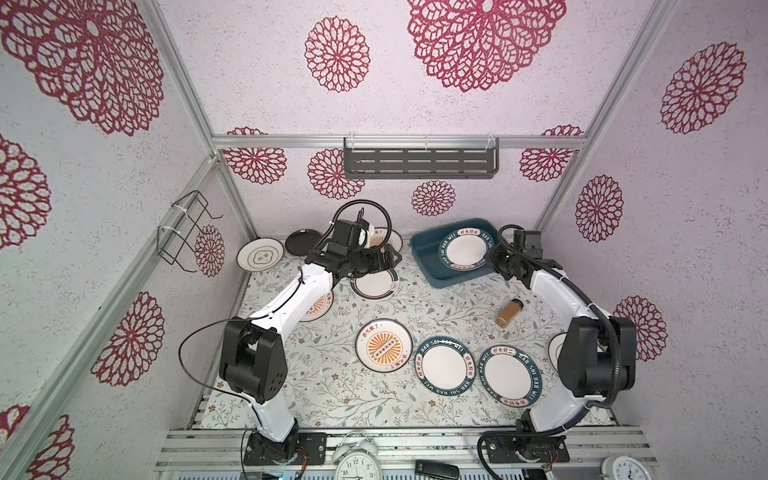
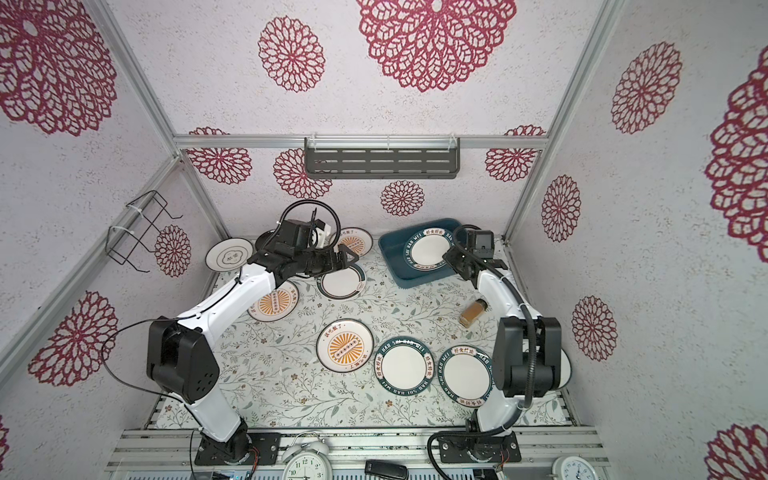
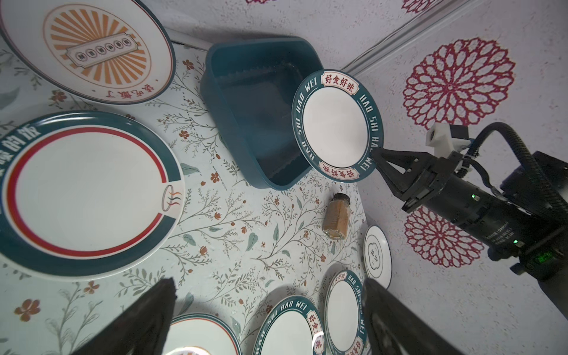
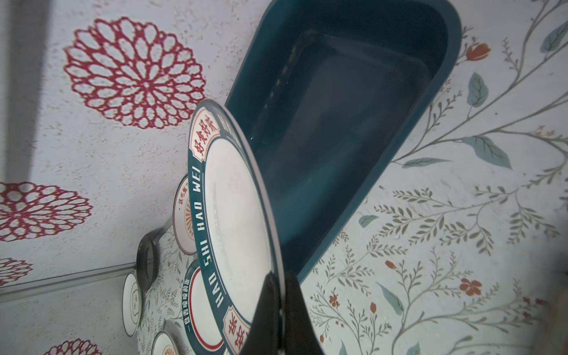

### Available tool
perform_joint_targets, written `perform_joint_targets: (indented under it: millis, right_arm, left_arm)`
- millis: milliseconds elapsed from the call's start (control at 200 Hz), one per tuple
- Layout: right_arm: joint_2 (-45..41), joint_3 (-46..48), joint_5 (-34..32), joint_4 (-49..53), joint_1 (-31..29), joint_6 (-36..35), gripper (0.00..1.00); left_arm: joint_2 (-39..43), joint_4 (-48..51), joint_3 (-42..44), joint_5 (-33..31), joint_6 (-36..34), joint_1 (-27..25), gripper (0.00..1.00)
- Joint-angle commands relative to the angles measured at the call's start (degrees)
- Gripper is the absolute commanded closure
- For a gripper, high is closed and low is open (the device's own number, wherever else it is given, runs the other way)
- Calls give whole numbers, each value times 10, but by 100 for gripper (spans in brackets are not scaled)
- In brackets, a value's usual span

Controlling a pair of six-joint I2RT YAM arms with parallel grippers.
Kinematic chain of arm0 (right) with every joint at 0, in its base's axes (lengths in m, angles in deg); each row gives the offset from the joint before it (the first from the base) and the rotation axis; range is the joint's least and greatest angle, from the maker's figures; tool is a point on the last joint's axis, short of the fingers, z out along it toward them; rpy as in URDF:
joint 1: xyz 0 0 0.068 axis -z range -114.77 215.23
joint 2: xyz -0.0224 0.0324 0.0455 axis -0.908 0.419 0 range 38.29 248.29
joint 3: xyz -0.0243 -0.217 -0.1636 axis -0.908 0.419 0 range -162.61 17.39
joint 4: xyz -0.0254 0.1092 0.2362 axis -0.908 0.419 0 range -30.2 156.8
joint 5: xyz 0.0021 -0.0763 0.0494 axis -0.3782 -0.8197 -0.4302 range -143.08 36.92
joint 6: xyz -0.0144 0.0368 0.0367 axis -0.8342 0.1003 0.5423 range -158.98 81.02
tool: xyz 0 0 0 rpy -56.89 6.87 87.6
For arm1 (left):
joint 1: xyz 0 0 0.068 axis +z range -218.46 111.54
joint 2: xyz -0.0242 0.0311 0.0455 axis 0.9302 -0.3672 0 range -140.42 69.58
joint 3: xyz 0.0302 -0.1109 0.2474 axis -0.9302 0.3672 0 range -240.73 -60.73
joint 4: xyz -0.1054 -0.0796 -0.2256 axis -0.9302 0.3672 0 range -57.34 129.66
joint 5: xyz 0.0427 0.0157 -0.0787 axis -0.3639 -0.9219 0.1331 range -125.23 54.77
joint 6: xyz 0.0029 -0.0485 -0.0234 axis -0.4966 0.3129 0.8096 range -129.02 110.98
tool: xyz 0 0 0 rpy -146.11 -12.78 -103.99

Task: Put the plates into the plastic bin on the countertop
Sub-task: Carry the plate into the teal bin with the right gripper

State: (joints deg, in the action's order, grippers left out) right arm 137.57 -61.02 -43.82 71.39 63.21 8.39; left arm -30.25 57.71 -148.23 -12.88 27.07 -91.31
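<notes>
My right gripper needs to sink into the teal plastic bin [image 1: 424, 251] and release the lettered plate's rim over the bin's bare bottom. The plate already hangs above it.
My right gripper [image 1: 491, 255] [image 3: 376, 153] [image 4: 278, 276] is shut on the rim of a teal-lettered plate [image 1: 463, 249] [image 2: 430, 249] [image 3: 336, 126] [image 4: 233, 215], which is held tilted over the right end of the teal plastic bin [image 1: 424, 251] [image 2: 390, 245] [image 3: 246, 107] [image 4: 338, 123]. The bin's floor looks bare. My left gripper [image 1: 392, 255] [image 2: 349, 255] [image 3: 269, 282] hangs open, holding nothing, above a plate with a teal and red rim [image 1: 374, 284] [image 3: 89, 190]. On the countertop [image 1: 332, 395] lie a sunburst plate [image 1: 384, 345], two lettered plates [image 1: 444, 368] [image 1: 509, 376], a cloud-outline plate [image 1: 260, 257] and a small black plate [image 1: 303, 242].
A brown spice jar [image 1: 510, 311] [image 3: 336, 218] lies on its side near the bin. More plates sit partly under my left arm [image 1: 318, 307] and right arm [image 1: 555, 353]. A grey shelf [image 1: 419, 162] and a wire rack [image 1: 183, 232] hang on the walls. Clocks [image 1: 357, 461] stand at the front edge.
</notes>
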Motion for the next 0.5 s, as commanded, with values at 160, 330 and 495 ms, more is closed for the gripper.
perform_joint_targets:
  millis: [160,330,495]
  right_arm:
    - [105,-126,-14,28,9,-15,100]
    - [165,-174,-8,32,12,-12,100]
    - [213,-220,-10,39,19,-3,100]
  left_arm:
    - [56,-26,41,-76,1,8,3]
    - [73,-30,60,-98,7,15,3]
    - [77,-35,64,-113,9,25,3]
